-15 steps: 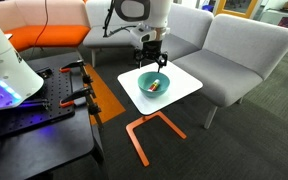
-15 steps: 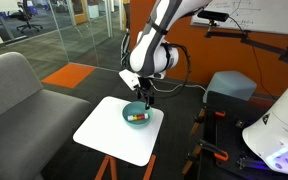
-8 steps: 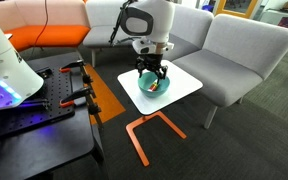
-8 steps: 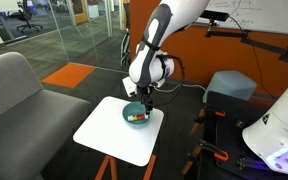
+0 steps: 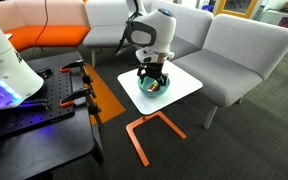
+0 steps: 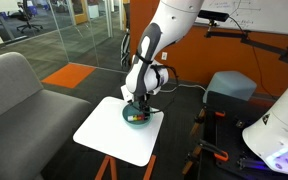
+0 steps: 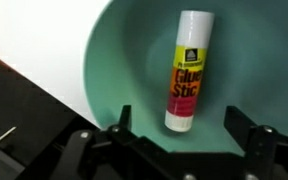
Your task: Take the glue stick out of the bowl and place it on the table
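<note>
Next, my gripper will lower further into the bowl and close around the glue stick's red end (image 5: 154, 88) (image 7: 183, 101), since that end already lies lined up between its open fingers.
The glue stick (image 7: 189, 72), white, yellow and red, lies flat inside the teal-green bowl (image 7: 124, 60). In the wrist view my gripper (image 7: 180, 122) is open, its two fingers spread either side of the stick's near end, just above the bowl's floor. In both exterior views the gripper (image 5: 153, 79) (image 6: 137, 108) reaches down into the bowl (image 5: 141, 88) (image 6: 129, 118) on the white table (image 5: 184, 80) (image 6: 109, 135). The stick shows as a small spot of colour in an exterior view (image 6: 137, 118).
Grey sofa seats (image 5: 239, 50) stand behind the table. A black workbench with clamps (image 5: 44, 110) lies beside it. The table's orange frame (image 5: 149, 130) stands on the dark carpet. An orange wall (image 6: 214, 55) is behind the arm.
My gripper has come down from above the bowl into it, with the fingers now around the glue stick's end. The bowl and stick have not moved.
</note>
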Controlling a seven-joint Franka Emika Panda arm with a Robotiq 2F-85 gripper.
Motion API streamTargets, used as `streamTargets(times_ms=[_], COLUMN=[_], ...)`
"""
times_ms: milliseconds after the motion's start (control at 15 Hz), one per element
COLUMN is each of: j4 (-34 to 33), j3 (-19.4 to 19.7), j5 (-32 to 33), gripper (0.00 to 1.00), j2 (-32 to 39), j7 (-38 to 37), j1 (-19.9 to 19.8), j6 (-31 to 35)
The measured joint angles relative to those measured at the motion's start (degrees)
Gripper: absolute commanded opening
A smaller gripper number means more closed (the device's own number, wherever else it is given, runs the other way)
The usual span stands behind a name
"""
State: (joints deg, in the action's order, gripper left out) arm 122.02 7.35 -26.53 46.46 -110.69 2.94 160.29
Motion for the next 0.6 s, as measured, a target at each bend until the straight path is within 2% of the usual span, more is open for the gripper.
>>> streamTargets(times_ms=[67,133,267,600], j4=[-0.6,-1.1,-2.0,-3.4], j3=[-0.1,-0.1,0.1,0.8], j5=[0.0,0.0,0.0,0.0], gripper=[0.75,0.72,0.58,0.18], j2=[0.8,1.5,2.7,4.4], j7=[0.0,0.0,-0.8,-2.3], j1=[0.1,0.2,0.5,1.6], j6=[0.0,0.0,0.0,0.0])
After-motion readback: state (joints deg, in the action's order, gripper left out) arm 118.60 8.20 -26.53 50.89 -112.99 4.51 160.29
